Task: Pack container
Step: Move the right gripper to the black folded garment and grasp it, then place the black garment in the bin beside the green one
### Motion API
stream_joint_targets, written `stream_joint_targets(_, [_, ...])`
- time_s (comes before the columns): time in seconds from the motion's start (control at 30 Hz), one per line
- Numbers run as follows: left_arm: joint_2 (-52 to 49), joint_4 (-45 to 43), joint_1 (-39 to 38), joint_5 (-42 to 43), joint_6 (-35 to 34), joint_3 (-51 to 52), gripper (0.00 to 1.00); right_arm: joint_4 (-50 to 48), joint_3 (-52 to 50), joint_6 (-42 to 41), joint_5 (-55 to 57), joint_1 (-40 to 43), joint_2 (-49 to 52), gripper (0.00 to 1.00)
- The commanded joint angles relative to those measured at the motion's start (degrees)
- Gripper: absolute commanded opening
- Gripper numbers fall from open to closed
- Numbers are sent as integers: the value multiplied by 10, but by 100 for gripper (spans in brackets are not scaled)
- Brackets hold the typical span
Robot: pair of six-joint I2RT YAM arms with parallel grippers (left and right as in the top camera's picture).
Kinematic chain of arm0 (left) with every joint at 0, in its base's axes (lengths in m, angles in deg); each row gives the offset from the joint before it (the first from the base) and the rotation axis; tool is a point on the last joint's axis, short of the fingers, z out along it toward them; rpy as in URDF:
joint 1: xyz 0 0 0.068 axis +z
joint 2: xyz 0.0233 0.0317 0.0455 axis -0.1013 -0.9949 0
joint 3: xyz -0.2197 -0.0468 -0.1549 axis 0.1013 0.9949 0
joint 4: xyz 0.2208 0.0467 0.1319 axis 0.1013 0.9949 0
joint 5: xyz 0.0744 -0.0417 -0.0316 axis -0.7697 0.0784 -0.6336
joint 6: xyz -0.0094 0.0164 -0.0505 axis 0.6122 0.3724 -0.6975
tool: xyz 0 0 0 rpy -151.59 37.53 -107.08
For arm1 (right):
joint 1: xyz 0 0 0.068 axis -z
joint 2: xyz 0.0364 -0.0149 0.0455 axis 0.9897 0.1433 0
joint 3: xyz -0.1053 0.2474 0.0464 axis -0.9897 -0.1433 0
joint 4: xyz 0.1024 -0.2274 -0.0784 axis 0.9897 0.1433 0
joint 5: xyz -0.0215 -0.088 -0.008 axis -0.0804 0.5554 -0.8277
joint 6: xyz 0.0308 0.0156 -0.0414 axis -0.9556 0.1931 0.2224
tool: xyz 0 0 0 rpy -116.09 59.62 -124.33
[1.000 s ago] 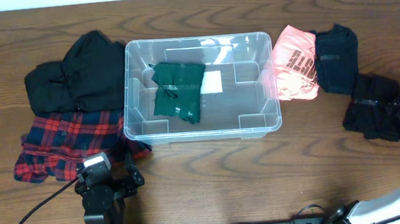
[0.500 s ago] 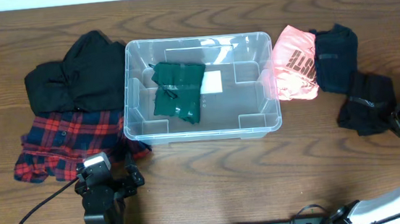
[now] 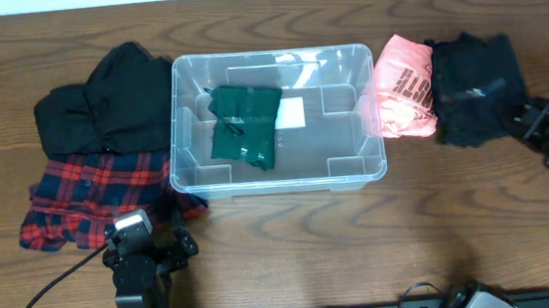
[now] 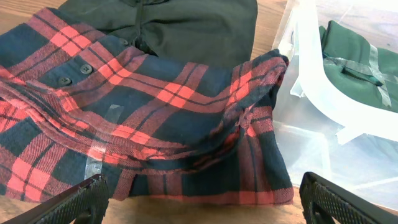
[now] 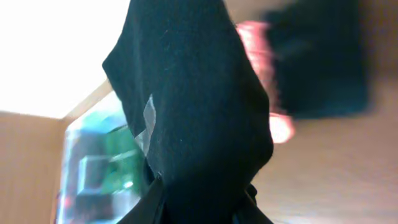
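The robot's right gripper should next move the black garment to the left in the overhead view and down beside the green garment, where the container [image 3: 376,161] has open space.
The clear container [image 3: 376,161] stands at the table's middle with a folded dark green garment [image 3: 244,127] and a white label [image 3: 292,113] inside. My right gripper [image 3: 524,122] is shut on a black garment [image 3: 477,101], which hangs blurred beside a pink garment [image 3: 405,88]. In the right wrist view the black garment [image 5: 193,106] fills the space between the jaws of the right gripper [image 5: 202,208], with the container [image 5: 93,168] behind it. My left gripper [image 3: 150,243] is open near the front edge. In the left wrist view the left gripper [image 4: 202,199] holds nothing and faces a red plaid shirt [image 4: 143,118].
Left of the container lie the plaid shirt [image 3: 89,195] and a black hooded garment [image 3: 106,104], the shirt's corner touching the container's wall [image 4: 311,74]. More black cloth [image 3: 456,58] lies right of the pink garment.
My right gripper has shut on the black garment at the far right, lifted it and carried it left and towards the back. The left arm has stayed still.
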Motion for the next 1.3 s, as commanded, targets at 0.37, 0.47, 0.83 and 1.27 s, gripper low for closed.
stream_joint_targets(0.37, [4, -2, 3, -3, 3, 9, 98, -154, 3, -348, 162, -376, -56, 1])
stream_joint_targets(0.47, [4, -2, 3, -3, 3, 9, 98, -196, 3, -404, 229, -459, 0, 1])
stream_joint_targets(0.83, [4, -2, 3, -3, 4, 9, 98, -321, 3, -548, 290, -538, 230, 1])
stream_joint_targets(1.27, [4, -2, 3, -3, 3, 9, 98, -383, 3, -597, 286, -559, 326, 1])
